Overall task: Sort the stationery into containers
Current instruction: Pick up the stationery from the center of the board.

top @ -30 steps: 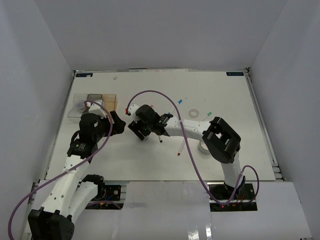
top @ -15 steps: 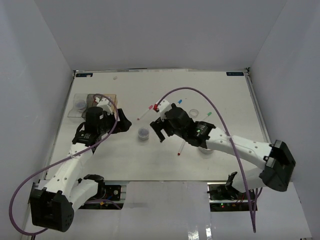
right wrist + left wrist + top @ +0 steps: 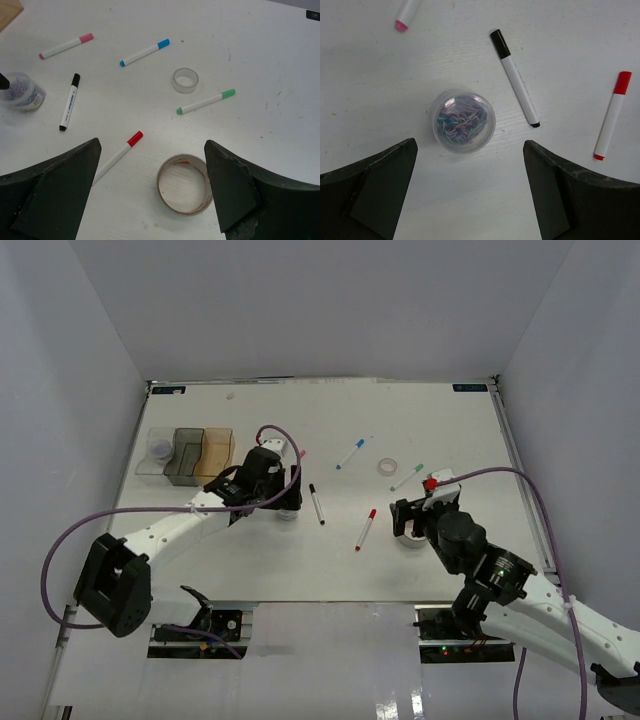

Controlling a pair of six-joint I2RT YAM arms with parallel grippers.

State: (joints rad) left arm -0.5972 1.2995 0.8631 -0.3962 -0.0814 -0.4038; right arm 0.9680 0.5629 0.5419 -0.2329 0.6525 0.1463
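My left gripper lowers with its open fingers around the round top of the clip jar (image 3: 288,513) (image 3: 465,123) next, as this jar still stands loose, outside the bins.
A clear jar (image 3: 463,120) of coloured clips stands on the table, just ahead of my open, empty left gripper (image 3: 470,145); in the top view the gripper (image 3: 279,494) hovers over the jar (image 3: 288,510). My right gripper (image 3: 152,145) is open and empty above the large tape roll (image 3: 184,184), and also shows in the top view (image 3: 409,520). Lying loose are the black (image 3: 316,504), red (image 3: 365,529), blue (image 3: 350,453), green (image 3: 407,476) and pink (image 3: 66,46) markers and the small tape roll (image 3: 388,466). A second jar (image 3: 160,448) sits in the clear bin (image 3: 146,462).
The smoky grey bin (image 3: 185,456) and the amber bin (image 3: 216,452) stand beside the clear one at the table's left. White walls close the table in at the back and sides. My left arm's purple cable loops above the jar.
My left arm swung from the bins rightwards to the jar at mid-table. My right arm pulled back from mid-table to the right and now hovers over the large tape roll.
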